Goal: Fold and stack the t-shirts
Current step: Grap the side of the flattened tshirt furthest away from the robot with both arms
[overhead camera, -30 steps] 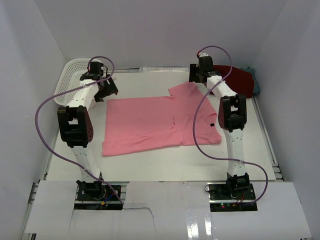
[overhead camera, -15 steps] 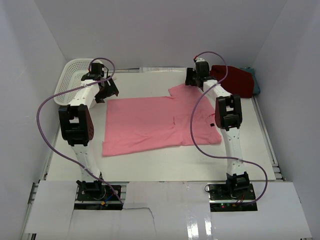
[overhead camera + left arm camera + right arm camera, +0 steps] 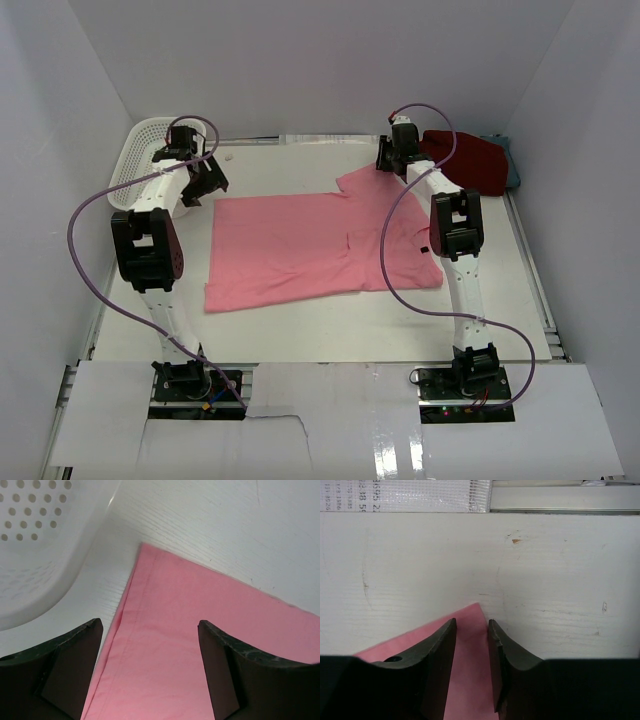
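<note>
I should lower my left gripper onto the pink corner by the basket and close, because that corner still lies flat and ungripped below the wide fingers.
A light pink t-shirt lies spread flat on the white table. My left gripper hovers open over its far left corner; in the left wrist view the pink cloth shows between the wide fingers of that gripper, untouched. My right gripper is at the shirt's far right sleeve corner. In the right wrist view its jaws stand narrowly apart astride the pink corner, which lies flat between them. A dark red t-shirt lies bunched at the far right, with a teal-grey one behind it.
A white perforated basket stands at the far left corner, close to my left gripper, and its wall fills the upper left of the left wrist view. White walls enclose the table. A taped strip runs along the far edge.
My right gripper shifted slightly left and to the front, to the pink sleeve corner, and its jaws narrowed. My left gripper drifted a little left, still open.
</note>
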Tool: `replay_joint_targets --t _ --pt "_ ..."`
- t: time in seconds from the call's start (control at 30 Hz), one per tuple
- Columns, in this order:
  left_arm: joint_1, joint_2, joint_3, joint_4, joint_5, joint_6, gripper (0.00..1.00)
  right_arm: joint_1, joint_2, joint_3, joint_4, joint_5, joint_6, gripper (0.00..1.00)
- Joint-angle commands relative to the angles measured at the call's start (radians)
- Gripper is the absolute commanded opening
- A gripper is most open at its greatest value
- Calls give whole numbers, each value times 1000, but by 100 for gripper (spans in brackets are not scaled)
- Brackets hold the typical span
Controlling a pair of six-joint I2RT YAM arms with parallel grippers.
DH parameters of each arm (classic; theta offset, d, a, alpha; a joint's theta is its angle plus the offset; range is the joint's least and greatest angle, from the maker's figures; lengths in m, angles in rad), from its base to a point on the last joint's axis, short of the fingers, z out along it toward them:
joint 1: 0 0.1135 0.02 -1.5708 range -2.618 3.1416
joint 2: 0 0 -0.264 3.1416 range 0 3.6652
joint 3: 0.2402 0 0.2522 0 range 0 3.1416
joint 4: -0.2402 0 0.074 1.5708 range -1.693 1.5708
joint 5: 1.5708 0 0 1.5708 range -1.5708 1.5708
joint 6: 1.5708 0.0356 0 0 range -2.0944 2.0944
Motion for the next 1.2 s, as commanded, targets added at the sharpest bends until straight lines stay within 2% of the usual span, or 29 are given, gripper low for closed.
replay_joint_targets --t 0.0,0.23,0.3,0.33,0.43,0.73,0.93,1.17 --pt "3 -7 34 8 11 -2 88 1 20 37 26 2 -2 36" --pt "13 -4 24 13 21 1 88 1 20 33 36 11 -14 30" --pt "14 1 25 13 24 -1 88 1 20 33 39 11 -15 24" --pt "16 4 25 15 22 -1 88 1 20 33 40 11 -20 17" --pt "20 15 25 15 19 1 88 1 17 29 43 8 -20 8" --pt "34 61 36 21 42 -2 84 1 -13 -31 65 -10 -3 8" --pt "37 110 92 18 87 7 76 1 -23 -37 59 -16 -12 8" --pt "37 180 180 -1 59 18 73 1 -36 -43 56 -26 -20 8"
